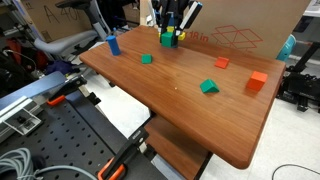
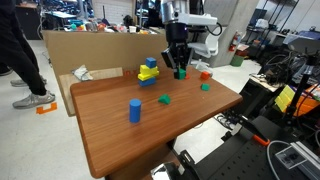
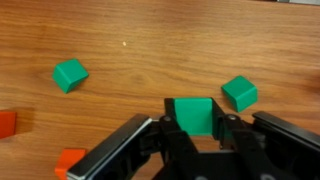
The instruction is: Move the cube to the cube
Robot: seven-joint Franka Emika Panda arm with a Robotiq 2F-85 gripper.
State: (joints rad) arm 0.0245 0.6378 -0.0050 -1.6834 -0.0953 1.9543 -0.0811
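Observation:
My gripper lowers and shifts to the left in the wrist view next, onto bare wood (image 1: 177,70) (image 3: 153,87) between the other green cubes, as it hangs nearer one of them.
My gripper (image 3: 192,125) is shut on a green cube (image 3: 192,108) and holds it above the wooden table. In both exterior views the gripper (image 1: 170,33) (image 2: 180,66) hangs over the far part of the table with the green cube (image 2: 180,73) between its fingers, next to a blue and yellow block stack (image 2: 148,72). Two other green cubes lie on the table below, one (image 3: 70,73) to the left and one (image 3: 239,92) to the right in the wrist view. They also show in both exterior views (image 1: 146,59) (image 1: 209,87) (image 2: 165,99) (image 2: 204,87).
A blue cylinder (image 1: 113,43) (image 2: 134,110) stands on the table (image 1: 180,110). A red block (image 1: 221,63) and an orange block (image 1: 258,81) lie near one end. Cardboard boxes (image 2: 100,50) stand behind the table. Black equipment and cables surround it.

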